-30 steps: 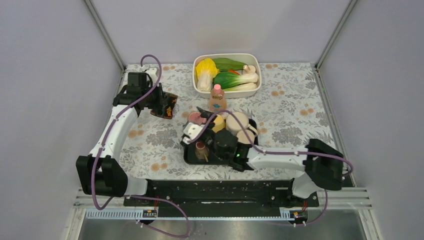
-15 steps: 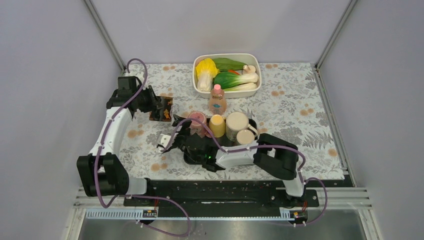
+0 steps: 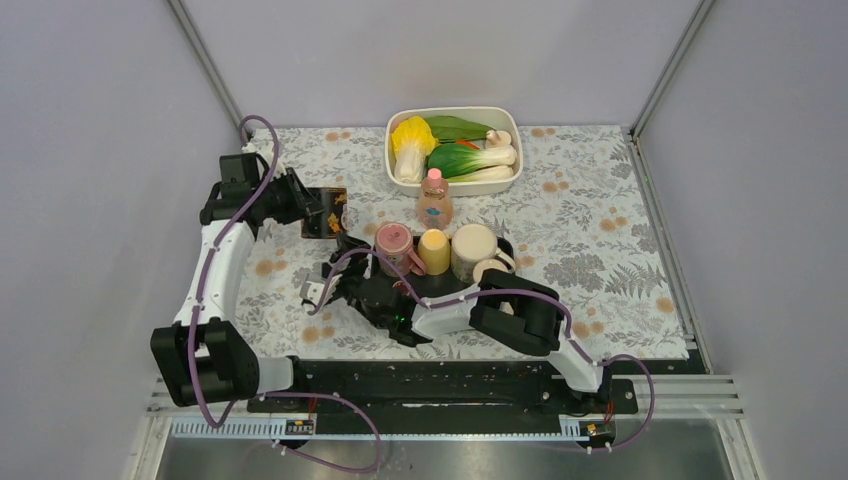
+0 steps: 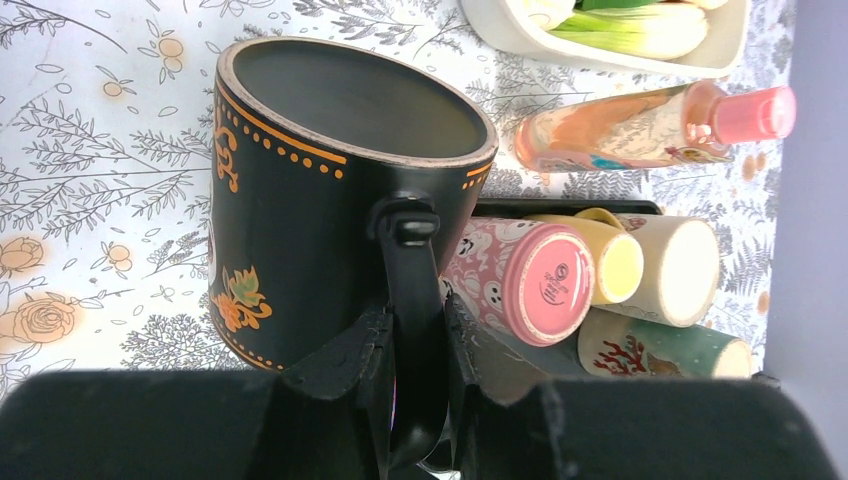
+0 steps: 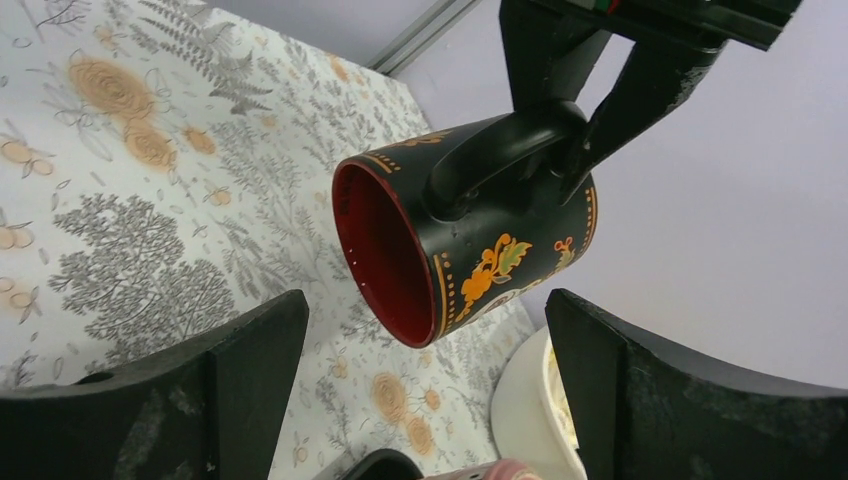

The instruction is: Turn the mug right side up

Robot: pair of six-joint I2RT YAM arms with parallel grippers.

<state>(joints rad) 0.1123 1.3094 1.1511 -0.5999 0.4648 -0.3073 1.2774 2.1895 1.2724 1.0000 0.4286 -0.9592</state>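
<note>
The mug's handle is already taken by the left gripper. My open right gripper pushes outward next until its fingers straddle the rim of the mug's red opening (image 3: pixel 333 237) (image 5: pixel 430 335).
The black mug (image 3: pixel 326 213) with orange flowers hangs in the air over the table's left part, tilted on its side. My left gripper (image 3: pixel 308 212) is shut on its handle (image 4: pixel 412 290). In the left wrist view the mug's flat base (image 4: pixel 350 100) faces up towards the camera. In the right wrist view the mug (image 5: pixel 480 240) shows its red inside, turned down and left, with the left gripper (image 5: pixel 560 130) above it. My right gripper (image 3: pixel 338 258) is open and empty just below the mug; its fingers (image 5: pixel 250 380) stand wide apart.
A black tray (image 3: pixel 506 246) holds upside-down cups: a pink cup (image 3: pixel 392 243), a yellow cup (image 3: pixel 434 250) and a cream mug (image 3: pixel 472 250). A pink bottle (image 3: pixel 433 198) stands behind it. A white bowl (image 3: pixel 452 110) of vegetables is at the back. My right forearm lies over the tray.
My right arm has swung left across the tray and its open gripper now sits under the mug. My left gripper has drawn slightly left and turned the mug, still holding the handle.
</note>
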